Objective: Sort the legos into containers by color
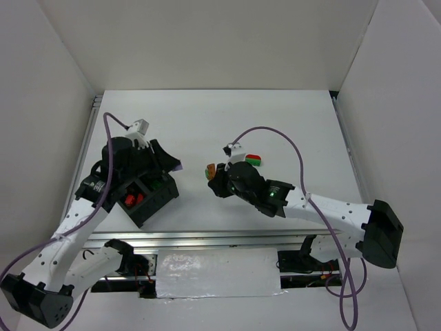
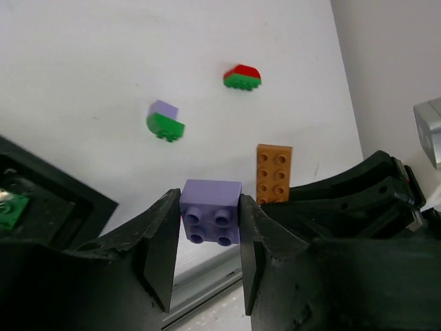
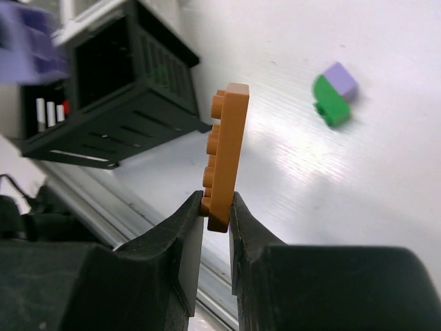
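I will next swing my left gripper left in the top view to the white bin behind the black box point(image 1: 148, 200) and release the lilac brick there, apart from red.
My left gripper point(image 2: 210, 201) is shut on a pale lilac brick point(image 2: 211, 212), held studs toward the camera just right of the black box point(image 1: 148, 200); in the top view the left gripper point(image 1: 172, 164) is at the box's right corner. My right gripper point(image 3: 216, 200) is shut on a thin orange plate point(image 3: 224, 152), held on edge above the table; in the top view the right gripper point(image 1: 213, 172) is at the table's middle. A green-and-lilac stack point(image 2: 165, 121) and a red-and-green stack point(image 1: 253, 160) lie on the white table. Red bricks point(image 1: 131, 200) and a green brick point(image 1: 160, 183) lie in separate compartments.
The two grippers are close, with the orange plate point(image 2: 273, 172) just right of the lilac brick. The black box point(image 3: 117, 83) stands near the table's front left edge. A metal rail point(image 1: 207, 238) runs along the front edge. White walls enclose the table.
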Controlling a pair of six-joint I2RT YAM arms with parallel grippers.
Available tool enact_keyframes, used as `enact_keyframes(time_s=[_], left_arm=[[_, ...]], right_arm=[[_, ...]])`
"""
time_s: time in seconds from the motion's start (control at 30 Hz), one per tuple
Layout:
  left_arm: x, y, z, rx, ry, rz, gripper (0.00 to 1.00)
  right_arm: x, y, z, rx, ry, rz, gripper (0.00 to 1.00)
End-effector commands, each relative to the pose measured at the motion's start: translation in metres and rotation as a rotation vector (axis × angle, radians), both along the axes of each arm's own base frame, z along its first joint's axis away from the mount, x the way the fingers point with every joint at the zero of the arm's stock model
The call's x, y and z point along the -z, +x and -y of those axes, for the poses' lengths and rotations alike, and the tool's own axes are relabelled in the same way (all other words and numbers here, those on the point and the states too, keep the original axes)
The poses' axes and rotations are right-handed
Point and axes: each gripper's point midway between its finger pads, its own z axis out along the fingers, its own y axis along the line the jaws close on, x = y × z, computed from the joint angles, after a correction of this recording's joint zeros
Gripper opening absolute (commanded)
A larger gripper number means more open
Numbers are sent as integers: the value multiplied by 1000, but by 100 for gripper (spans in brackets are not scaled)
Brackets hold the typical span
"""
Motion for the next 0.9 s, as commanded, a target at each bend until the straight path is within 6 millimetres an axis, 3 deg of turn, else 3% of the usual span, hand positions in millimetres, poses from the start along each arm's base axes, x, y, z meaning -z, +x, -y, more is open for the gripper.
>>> enact_keyframes(time_s=[0.0, 0.1, 0.13, 0.2, 0.23, 0.33, 0.5, 0.67, 0.87], left_arm=[[-12, 5, -31, -86, 64, 43, 0], [-9, 10, -61, -224, 128, 18, 0], [-4, 12, -94, -385, 229, -20, 0], [-3, 11, -138, -614, 315, -66, 0], [3, 3, -173, -770, 421, -102, 0], [2, -5, -217, -987, 479, -153, 0], [3, -1, -246, -1130, 525, -192, 0], [29, 15, -252, -1096, 515, -275, 0], [48, 19, -258, -1087, 498, -324, 21]], right_arm=[[-12, 7, 7, 14, 28, 34, 0], [-8, 13, 13, 37, 20, 23, 0], [-8, 13, 14, 38, 19, 24, 0], [-7, 14, 17, 44, 15, 24, 0], [-6, 12, 17, 38, 16, 23, 0], [-8, 10, 13, 18, 31, 23, 0], [-3, 9, 6, -8, 25, 7, 0], [-3, 4, 4, -34, 48, 3, 0], [-2, -2, 2, -65, 58, -3, 0]])
